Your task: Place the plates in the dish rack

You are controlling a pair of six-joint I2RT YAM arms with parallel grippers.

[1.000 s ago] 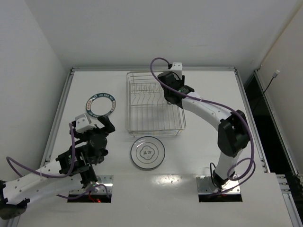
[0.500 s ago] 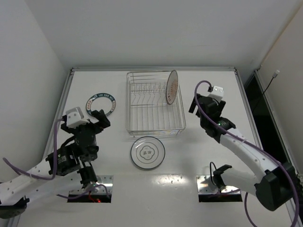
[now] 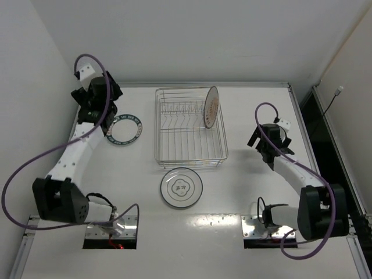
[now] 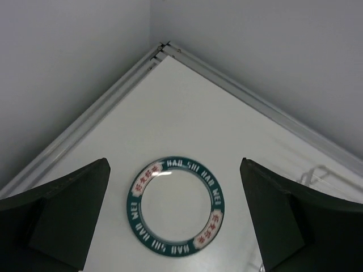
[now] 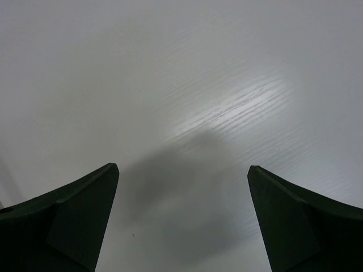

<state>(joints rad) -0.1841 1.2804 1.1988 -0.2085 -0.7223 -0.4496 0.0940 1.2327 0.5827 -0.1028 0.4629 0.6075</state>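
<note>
My left gripper will next move toward the rack (image 3: 186, 158) and go down to the teal-rimmed plate's rack-side rim, where a bit of empty table leaves finger room.
The silver wire dish rack (image 3: 186, 158) stands at the table's middle back. The orange-patterned plate (image 3: 210, 107) stands upright on edge in its right end. The teal-rimmed plate (image 3: 124, 129) lies flat left of the rack and shows in the left wrist view (image 4: 176, 207). The grey-ringed plate (image 3: 181, 187) lies flat in front of the rack. My left gripper (image 3: 106, 118) is open and empty above the teal plate's far-left side (image 4: 174, 163). My right gripper (image 3: 257, 139) is open and empty over bare table right of the rack (image 5: 182, 167).
A raised metal rim (image 4: 113, 96) runs along the table's left and back edges, with walls close behind. A wire of the rack (image 4: 315, 170) shows at the right of the left wrist view. A dark gap (image 3: 325, 133) lies past the table's right edge.
The right gripper let go of the orange plate in the rack and drew back to the right. The left arm swung from the front left up to the back left, over the teal plate.
</note>
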